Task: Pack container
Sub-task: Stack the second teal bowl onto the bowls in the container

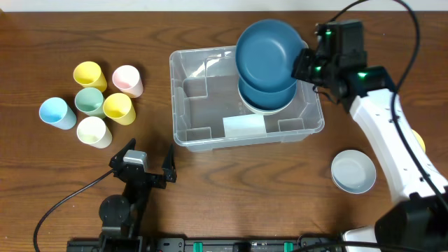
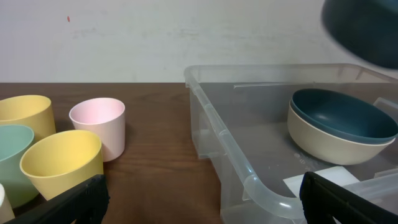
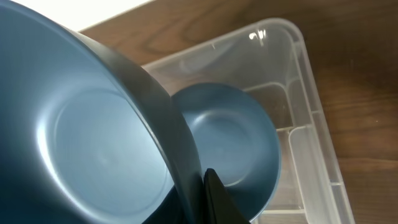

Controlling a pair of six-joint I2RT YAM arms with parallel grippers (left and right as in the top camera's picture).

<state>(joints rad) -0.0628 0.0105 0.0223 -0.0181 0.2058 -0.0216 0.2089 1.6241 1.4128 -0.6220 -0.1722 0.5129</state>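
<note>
The nested dark blue bowl point(image 1: 269, 100) point(image 3: 231, 140) lies open and empty below, so I should next bring my right gripper down into the bin and release the held bowl inside it.
The container point(image 1: 176, 91) is a large clear bin in the middle of the table, with a pale label point(image 1: 243, 127) on its base. Inside it at the right, a dark blue bowl point(image 1: 267, 94) is nested in a cream bowl point(image 2: 329, 149). A second dark blue bowl point(image 1: 268, 49) hangs tilted above that stack, and my right gripper point(image 1: 306, 64) is shut on its rim. In the right wrist view one dark finger point(image 3: 216, 199) presses against that rim point(image 3: 168, 124). My left gripper point(image 1: 145, 162) stands open near the bin's front left corner point(image 2: 261, 190), holding nothing.
Several cups stand in a cluster at the left: yellow point(image 1: 89, 74), pink point(image 1: 128, 80), green point(image 1: 89, 101), a second yellow point(image 1: 119, 108), light blue point(image 1: 56, 113) and cream point(image 1: 94, 131). A white bowl point(image 1: 353, 171) sits at the front right beside the right arm.
</note>
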